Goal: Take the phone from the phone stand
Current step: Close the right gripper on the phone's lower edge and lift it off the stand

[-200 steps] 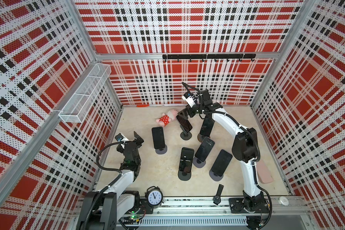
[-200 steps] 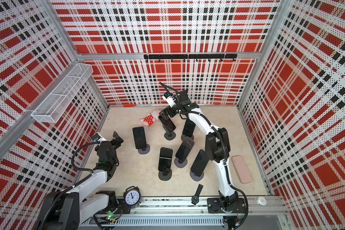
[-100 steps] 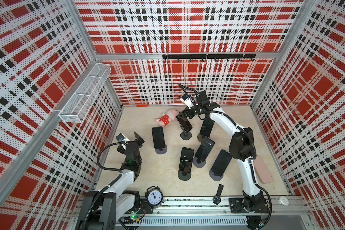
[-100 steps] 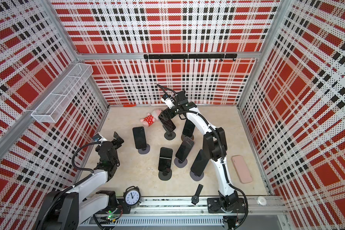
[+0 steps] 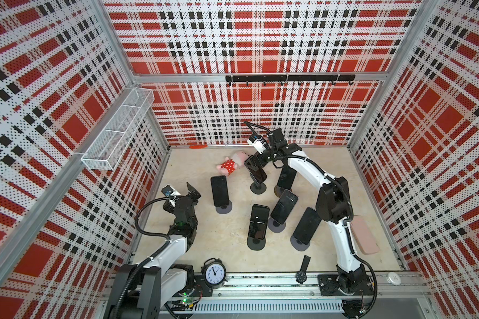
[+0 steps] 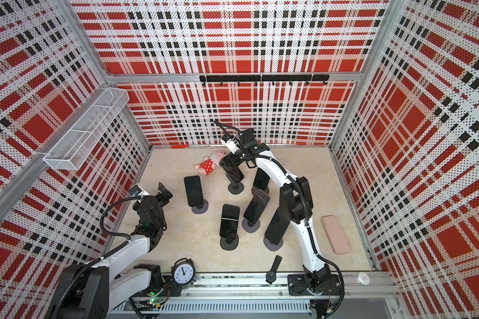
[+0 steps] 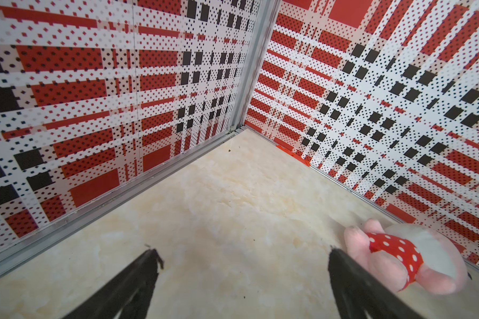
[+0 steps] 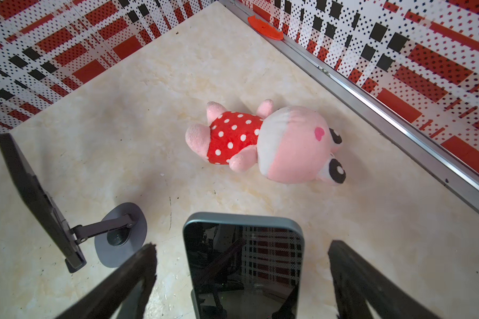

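The robot's right gripper should next lower farther over the rearmost phone (image 5: 257,174) (image 8: 244,262) and close on the phone's long side edges, because the phone's top is between the open fingers with gaps.
Several dark phones lean on round-based stands in the middle of the floor. My right gripper (image 5: 251,163) (image 6: 228,163) reaches to the rearmost phone (image 5: 257,174) (image 6: 235,174), which rests on its phone stand (image 5: 258,188). In the right wrist view this gripper (image 8: 241,245) is open, with its fingers on either side of the phone (image 8: 244,262) top and a gap on both sides. My left gripper (image 5: 193,192) (image 6: 165,192) hovers near the left wall, open and empty (image 7: 242,250).
Other phones on stands (image 5: 220,190) (image 5: 258,222) (image 5: 284,205) (image 5: 306,225) (image 5: 286,176) crowd the centre. A pink plush toy (image 5: 231,165) (image 8: 274,143) lies behind them. A pink phone (image 5: 364,234) lies flat on the right. An alarm clock (image 5: 214,273) and a wristwatch (image 5: 303,269) sit at the front edge.
My right gripper has shifted a little left and down over the rearmost phone's top. The left arm has not moved.
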Action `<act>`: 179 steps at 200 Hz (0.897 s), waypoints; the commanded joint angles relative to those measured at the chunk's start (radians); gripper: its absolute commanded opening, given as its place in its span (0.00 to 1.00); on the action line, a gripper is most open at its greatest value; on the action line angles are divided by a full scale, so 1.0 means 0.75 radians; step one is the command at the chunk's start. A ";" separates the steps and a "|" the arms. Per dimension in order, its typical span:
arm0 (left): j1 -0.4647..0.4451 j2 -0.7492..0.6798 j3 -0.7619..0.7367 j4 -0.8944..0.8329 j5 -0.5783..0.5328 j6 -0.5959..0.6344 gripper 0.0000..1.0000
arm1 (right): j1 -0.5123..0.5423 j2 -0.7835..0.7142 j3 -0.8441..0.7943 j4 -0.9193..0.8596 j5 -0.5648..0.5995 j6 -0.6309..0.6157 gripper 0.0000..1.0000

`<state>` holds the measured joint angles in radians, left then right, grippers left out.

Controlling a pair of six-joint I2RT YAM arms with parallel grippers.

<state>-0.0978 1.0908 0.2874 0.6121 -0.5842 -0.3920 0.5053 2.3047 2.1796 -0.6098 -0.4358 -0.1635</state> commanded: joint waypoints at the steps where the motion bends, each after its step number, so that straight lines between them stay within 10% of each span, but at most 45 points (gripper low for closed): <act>1: -0.009 0.006 0.040 0.000 -0.021 0.022 0.98 | 0.035 0.040 0.025 -0.050 0.042 -0.070 1.00; 179: -0.009 -0.025 0.022 -0.005 -0.039 0.012 0.98 | 0.056 0.051 0.013 -0.128 0.155 -0.200 0.95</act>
<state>-0.0978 1.0901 0.2874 0.6106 -0.5926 -0.3920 0.5407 2.3157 2.1681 -0.6655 -0.3183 -0.2577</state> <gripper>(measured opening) 0.982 0.959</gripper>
